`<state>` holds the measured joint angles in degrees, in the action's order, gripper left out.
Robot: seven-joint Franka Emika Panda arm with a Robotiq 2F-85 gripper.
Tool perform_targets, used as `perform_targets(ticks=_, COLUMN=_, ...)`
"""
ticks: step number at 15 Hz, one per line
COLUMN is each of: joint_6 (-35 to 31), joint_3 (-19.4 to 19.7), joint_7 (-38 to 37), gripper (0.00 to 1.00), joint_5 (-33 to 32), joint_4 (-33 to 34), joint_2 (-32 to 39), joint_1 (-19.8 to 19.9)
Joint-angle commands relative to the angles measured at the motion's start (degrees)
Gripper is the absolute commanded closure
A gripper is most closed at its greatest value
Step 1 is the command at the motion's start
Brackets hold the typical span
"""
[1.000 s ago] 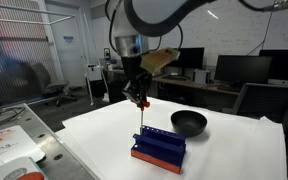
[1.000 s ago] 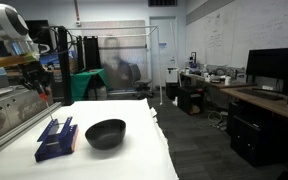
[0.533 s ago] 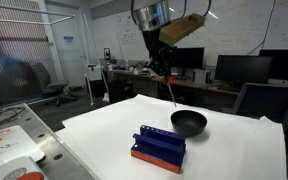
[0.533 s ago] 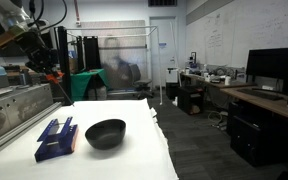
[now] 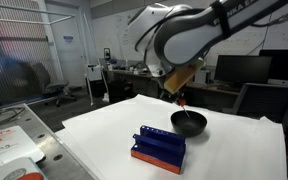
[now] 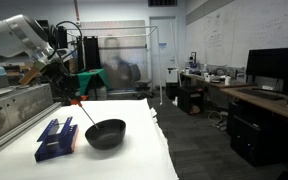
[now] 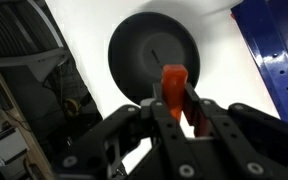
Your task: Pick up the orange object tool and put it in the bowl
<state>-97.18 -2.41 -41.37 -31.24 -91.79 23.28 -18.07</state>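
I need to lower my gripper toward the inside of the black bowl next and let go of the orange tool (image 7: 173,82) there, because the tool's orange-red end is still held high above the bowl's rim.
My gripper (image 7: 178,98) is shut on the orange tool (image 7: 173,82), whose orange-red end sticks up between the fingers in the wrist view. The tool hangs down as a thin stick (image 5: 185,112) toward the glossy black bowl (image 5: 189,124), with its lower end over the bowl's inside. In an exterior view the tool (image 6: 84,111) slants from the gripper (image 6: 74,99) down to the bowl (image 6: 105,133). The wrist view shows the bowl (image 7: 134,50) directly beneath the fingers.
A blue rack with an orange base (image 5: 159,147) lies on the white table (image 5: 104,135) beside the bowl; it also shows in an exterior view (image 6: 56,139) and at the wrist view's right edge (image 7: 279,70). Desks, monitors and chairs stand behind the table.
The gripper has carried the orange tool from above the blue rack across to the bowl and come down low over it.
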Motion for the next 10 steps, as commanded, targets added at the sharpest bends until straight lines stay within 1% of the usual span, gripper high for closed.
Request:
perform_targets(ticks=1, joint_6=-3.08, joint_3=1.3, joint_7=-5.08, gripper=0.9, joint_5=-2.94, joint_4=0.34, joint_2=3.99, joint_1=0.03)
perform_targets(ticks=8, joint_6=-3.47, joint_3=3.22, joint_7=-9.9, gripper=0.89, joint_5=-4.28, joint_4=2.74, joint_2=10.7, joint_1=-0.34)
perform_targets(ticks=10, joint_6=-3.46, joint_3=3.32, joint_7=-10.48, gripper=0.87, joint_5=-4.64, joint_4=3.36, joint_2=11.52, joint_1=-0.18)
